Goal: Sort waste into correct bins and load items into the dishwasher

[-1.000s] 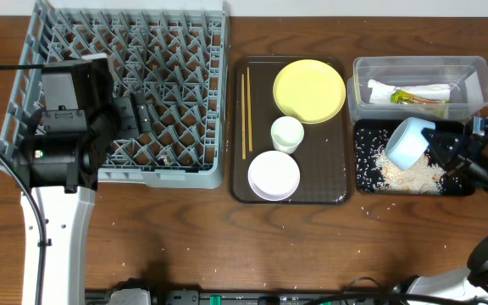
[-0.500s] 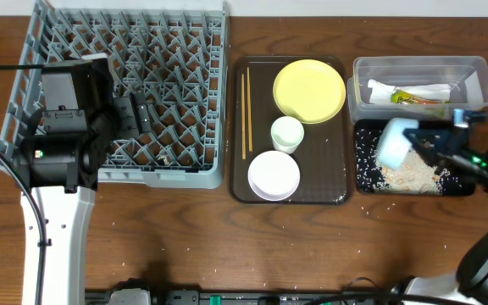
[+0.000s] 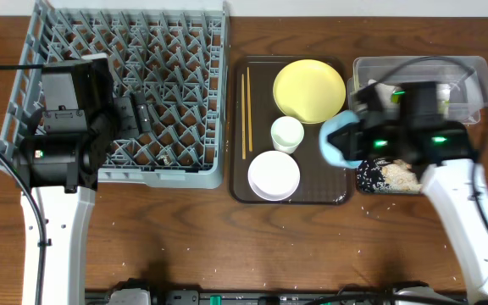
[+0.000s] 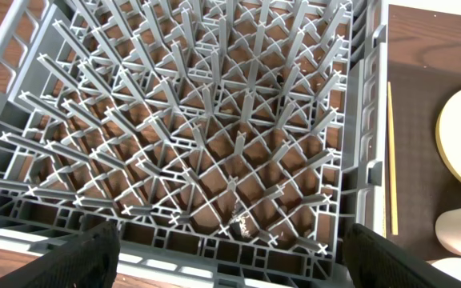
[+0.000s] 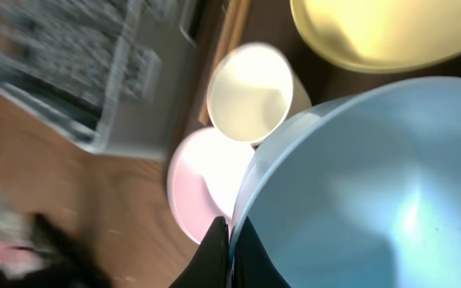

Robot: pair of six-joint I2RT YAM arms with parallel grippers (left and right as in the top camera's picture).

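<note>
My right gripper is above the tray's right edge, clear of the other dishes, and should next move back and down toward the white bowl (image 3: pixel 274 175) and release the light blue bowl's rim there.
My right gripper (image 3: pixel 356 144) (image 5: pixel 229 240) is shut on the rim of the light blue bowl (image 3: pixel 337 140) (image 5: pixel 358 184). It holds the bowl tilted over the right edge of the brown tray, beside the yellow plate (image 3: pixel 309 90) (image 5: pixel 374 32), the small white cup (image 3: pixel 287 133) (image 5: pixel 250 92) and the white bowl (image 3: pixel 274 175) (image 5: pixel 202 188). The chopsticks (image 3: pixel 246 110) (image 4: pixel 390 160) lie along the tray's left side. My left gripper (image 3: pixel 132 114) (image 4: pixel 230 268) hangs open and empty over the grey dish rack (image 3: pixel 32 51) (image 4: pixel 362 120), which has nothing in it.
The brown serving tray (image 3: pixel 261 68) lies between the rack and the bins. The clear tub (image 3: pixel 363 68) at the back right holds a white napkin (image 3: pixel 379 87). In front of it, rice scraps (image 3: pixel 392 176) lie in the black tray (image 3: pixel 364 174). My right arm covers part of both bins.
My right gripper has swung left with the blue bowl, from above the black tray to above the brown tray's right edge. The left arm has not moved.
</note>
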